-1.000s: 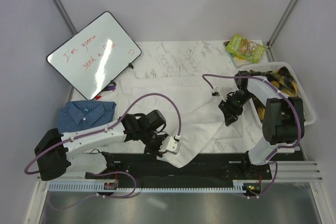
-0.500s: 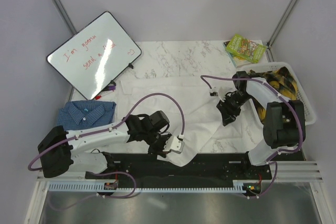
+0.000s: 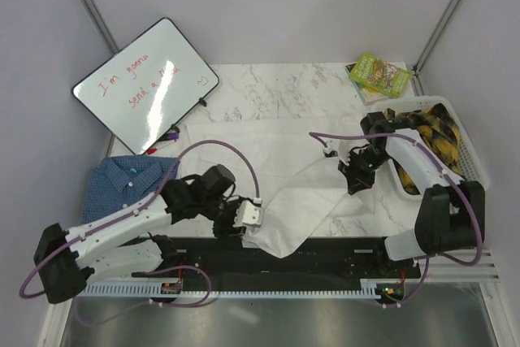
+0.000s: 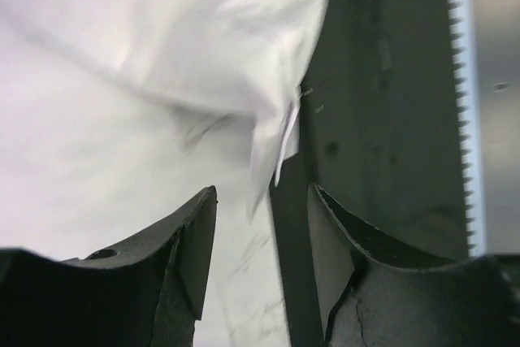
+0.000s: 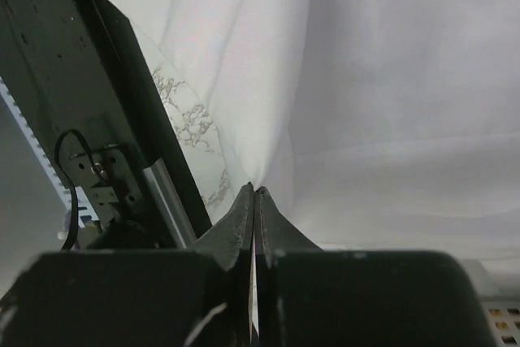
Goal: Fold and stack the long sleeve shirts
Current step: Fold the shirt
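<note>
The white shirt's loose edge lies to the left of my left gripper in the top view, and the shirt's opposite edge is held. My left gripper will move across and down onto the loose edge next.
The white long sleeve shirt (image 3: pixel 280 160) lies spread over the middle of the marble table, its near corner draped over the black base plate (image 3: pixel 341 262). My left gripper (image 3: pixel 245 217) stands open just left of that corner. The left wrist view shows the white shirt (image 4: pixel 122 79) ahead of the left gripper (image 4: pixel 262 193), with nothing between the jaws. My right gripper (image 3: pixel 355 176) is shut on a pinched fold at the shirt's right edge, seen close in the right wrist view as the white shirt (image 5: pixel 390 79) rising from the right gripper (image 5: pixel 254 190). The blue checked shirt (image 3: pixel 126 180) lies folded at the left.
A whiteboard (image 3: pixel 146 83) leans at the back left with a marker below it. A green book (image 3: pixel 380 73) lies at the back right. A white basket (image 3: pixel 478 170) at the right edge holds a yellow and black cloth (image 3: pixel 435 127).
My left gripper has opened, let go of the white shirt's near corner and drawn back to the left. My right gripper has shut on the shirt's right edge.
</note>
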